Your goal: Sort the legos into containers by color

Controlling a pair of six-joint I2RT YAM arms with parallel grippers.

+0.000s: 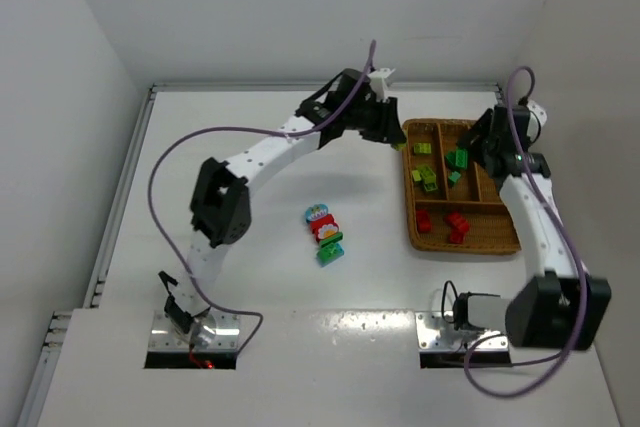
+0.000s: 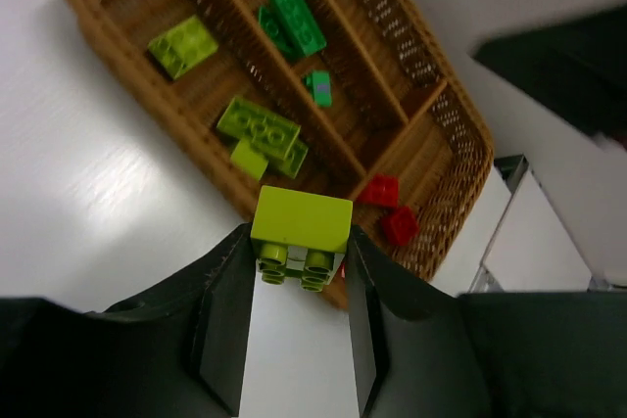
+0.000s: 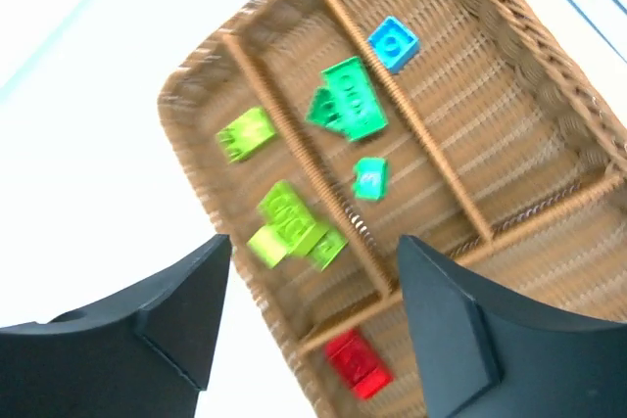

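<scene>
The section of the tray just past the tray's rim has lime legos in it, so the left gripper should cross that rim and lower over the gap between the legos.
My left gripper (image 2: 299,242) is shut on a lime green lego (image 2: 302,220), studs facing the camera, just outside the left rim of the wicker tray (image 2: 108,36). From above, that gripper (image 1: 398,139) hangs at the tray's (image 1: 465,243) far left corner. The right gripper (image 3: 313,252) is open and holds nothing, hovering over the tray (image 3: 186,134). Lime legos (image 3: 284,222) fill the left compartment, dark green legos (image 3: 348,100) and a teal one (image 3: 369,179) lie in the middle, and a blue one (image 3: 393,43) is on the right. Red legos (image 1: 450,224) lie in the near cross compartment.
A loose cluster of legos (image 1: 325,230) lies on the white table left of the tray: a white-and-blue printed block, a red one, a green one and a teal one. White walls enclose the table on the left, far and right sides.
</scene>
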